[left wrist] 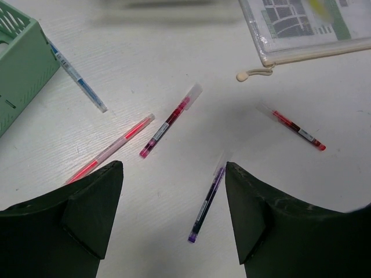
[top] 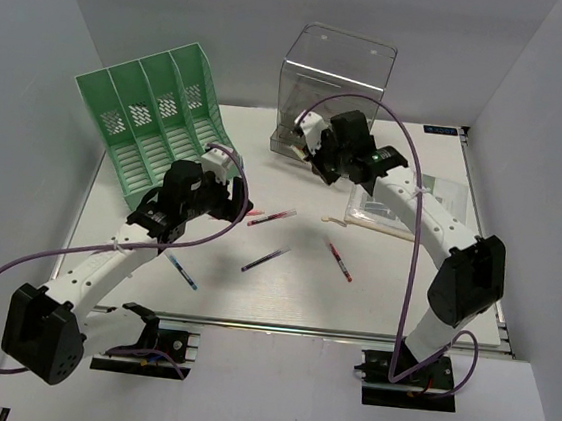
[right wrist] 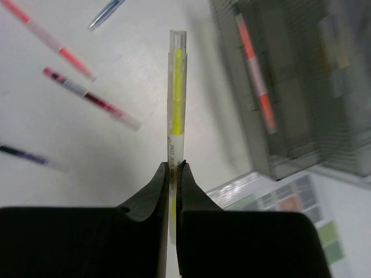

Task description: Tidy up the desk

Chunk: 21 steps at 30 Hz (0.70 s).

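Note:
My right gripper moves outward with the yellow pen next, over the clear drawer box's open drawer (top: pixel 290 142) (right wrist: pixel 280 82) beside the orange pen, because free space shows there.
The white desk (top: pixel 282 296) holds several loose pens. My left gripper (top: pixel 234 202) is open and empty above them. In the left wrist view it (left wrist: pixel 174 214) hangs over a purple pen (left wrist: pixel 207 200), with a dark red pen (left wrist: pixel 170 121), a pink pen (left wrist: pixel 110 149), a blue pen (left wrist: pixel 78 78) and a red pen (left wrist: pixel 295 128) beyond. My right gripper (top: pixel 315 156) is shut on a yellow pen (right wrist: pixel 177 87) beside the clear drawer box (top: pixel 334 85). In the right wrist view the jaws (right wrist: pixel 174 168) pinch the pen's lower barrel.
A green slotted file rack (top: pixel 155 117) stands at the back left. A zip pouch of papers (top: pixel 413 199) lies on the right. The drawer box (right wrist: pixel 290 87) holds an orange pen (right wrist: pixel 255 69). A blue pen (top: pixel 181 270) lies near the left arm.

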Available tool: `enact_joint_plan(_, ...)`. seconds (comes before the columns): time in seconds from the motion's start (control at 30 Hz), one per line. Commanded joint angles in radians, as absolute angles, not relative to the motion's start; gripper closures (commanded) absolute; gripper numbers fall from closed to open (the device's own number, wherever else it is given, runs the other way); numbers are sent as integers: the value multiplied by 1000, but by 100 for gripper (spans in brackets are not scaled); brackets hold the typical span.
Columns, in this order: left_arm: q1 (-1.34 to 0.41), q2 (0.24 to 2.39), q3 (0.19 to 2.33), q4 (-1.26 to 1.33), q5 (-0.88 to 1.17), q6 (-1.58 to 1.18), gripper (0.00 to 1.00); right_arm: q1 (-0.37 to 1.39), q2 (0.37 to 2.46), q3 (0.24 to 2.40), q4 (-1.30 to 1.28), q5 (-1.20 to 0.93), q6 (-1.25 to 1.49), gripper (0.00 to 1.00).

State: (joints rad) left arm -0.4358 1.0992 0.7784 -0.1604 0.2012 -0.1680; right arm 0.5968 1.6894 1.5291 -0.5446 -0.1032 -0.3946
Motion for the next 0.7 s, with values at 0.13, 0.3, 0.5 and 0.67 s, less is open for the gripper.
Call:
enact_joint_plan(0.13,-437,1118,798,-178,184,-156,19,586,1793,1644,-352,48,-736,100)
enact_joint_plan(0.3,-437,1131,801,-183,178,-155,19,568,1856,1661,-224,41,-877,100)
enact_joint_plan(0.5,-437,1138,802,-187,178,-153,19,545,1956,1738,-164,64,-957,100)
enact_joint_plan(0.67,-437,1138,802,-189,179,-153,19,532,2006,1756,-130,68,-1019,100)
